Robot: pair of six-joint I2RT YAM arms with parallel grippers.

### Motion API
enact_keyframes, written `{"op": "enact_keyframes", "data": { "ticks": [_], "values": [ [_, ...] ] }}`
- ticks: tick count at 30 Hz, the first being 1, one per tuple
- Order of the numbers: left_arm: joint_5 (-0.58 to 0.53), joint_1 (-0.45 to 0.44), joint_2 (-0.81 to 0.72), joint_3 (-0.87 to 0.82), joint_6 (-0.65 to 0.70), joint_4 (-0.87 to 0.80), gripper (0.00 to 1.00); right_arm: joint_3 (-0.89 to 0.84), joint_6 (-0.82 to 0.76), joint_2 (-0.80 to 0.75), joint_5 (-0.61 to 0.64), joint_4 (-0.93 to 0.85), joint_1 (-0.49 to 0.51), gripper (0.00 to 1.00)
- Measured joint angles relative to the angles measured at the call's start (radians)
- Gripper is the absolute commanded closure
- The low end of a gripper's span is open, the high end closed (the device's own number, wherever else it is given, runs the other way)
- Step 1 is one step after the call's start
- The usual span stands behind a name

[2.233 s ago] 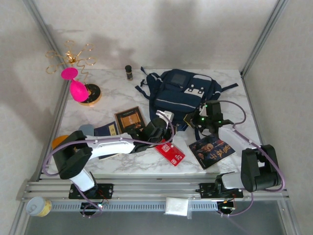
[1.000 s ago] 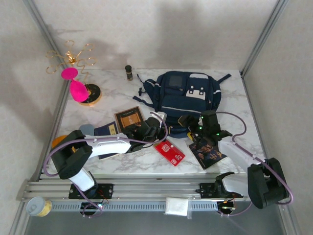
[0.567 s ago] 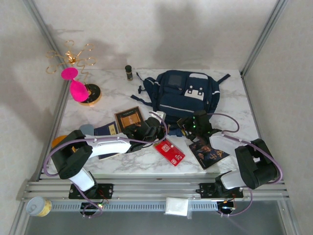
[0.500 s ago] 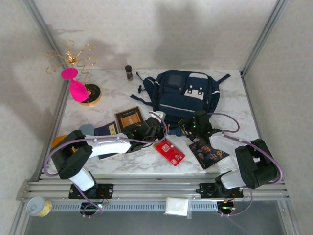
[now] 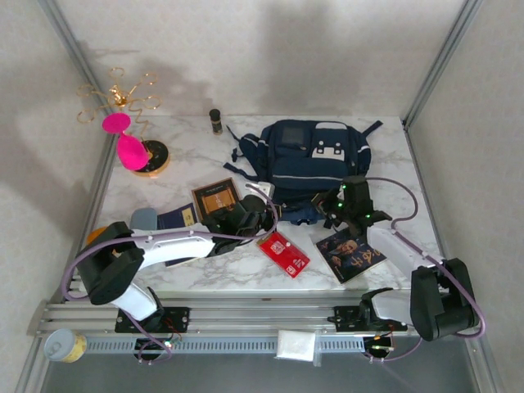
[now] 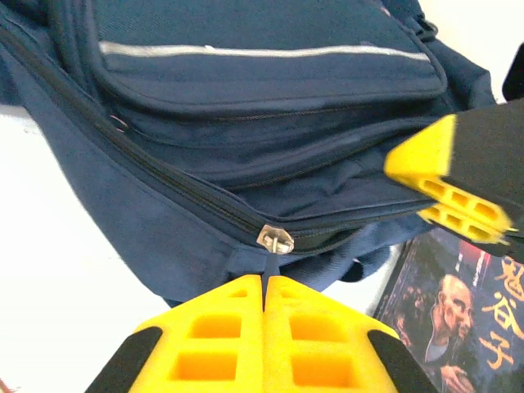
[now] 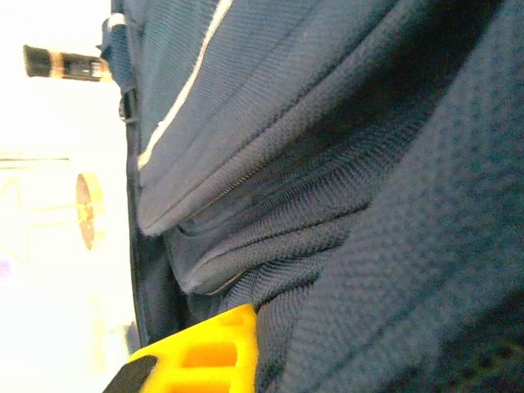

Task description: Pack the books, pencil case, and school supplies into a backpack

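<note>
My left gripper needs to move outward next along the dark zip track (image 6: 123,141) on the backpack's side and let go of the zip pull (image 6: 271,264) there, since that part is still shut.
The navy backpack (image 5: 307,160) lies at the back middle of the table. My left gripper (image 5: 266,214) is at its near left corner, shut on the dark zip pull (image 6: 271,264) just below the metal slider (image 6: 276,239). My right gripper (image 5: 336,209) is at the near edge, shut on a fold of backpack fabric (image 7: 327,246); one yellow finger (image 7: 209,352) shows and the other is hidden by cloth. The portrait book (image 5: 352,252) lies right of centre, the brown book (image 5: 217,196) and the navy book (image 5: 176,218) to the left. I cannot pick out a pencil case.
A flat red rectangle with a white label (image 5: 284,252) lies between the arms. A grey-blue soft thing (image 5: 143,218) and an orange thing (image 5: 98,236) sit at the left edge. A pink object on a gold wire stand (image 5: 131,147) and a small dark bottle (image 5: 215,120) stand at the back.
My right gripper has gone from open to shut on the backpack's near edge and shifted a little right. The backpack's near side has been pulled wider. The left gripper keeps hold of the zip pull.
</note>
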Motion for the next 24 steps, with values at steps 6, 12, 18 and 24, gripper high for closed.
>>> {"op": "enact_keyframes", "data": {
  "ticks": [6, 12, 18, 24],
  "values": [
    [-0.025, 0.087, -0.039, -0.047, -0.008, 0.002, 1.00, 0.087, -0.110, -0.008, -0.123, -0.128, -0.083, 1.00],
    [-0.020, 0.219, -0.018, -0.049, -0.008, 0.019, 1.00, 0.165, -0.182, -0.008, -0.207, -0.214, -0.125, 1.00],
    [0.021, 0.327, 0.089, -0.011, -0.014, 0.072, 1.00, 0.212, -0.224, -0.008, -0.263, -0.251, -0.163, 1.00],
    [0.031, 0.399, 0.206, 0.061, -0.023, 0.113, 1.00, 0.212, -0.233, 0.015, -0.297, -0.249, -0.172, 1.00]
  ]
}}
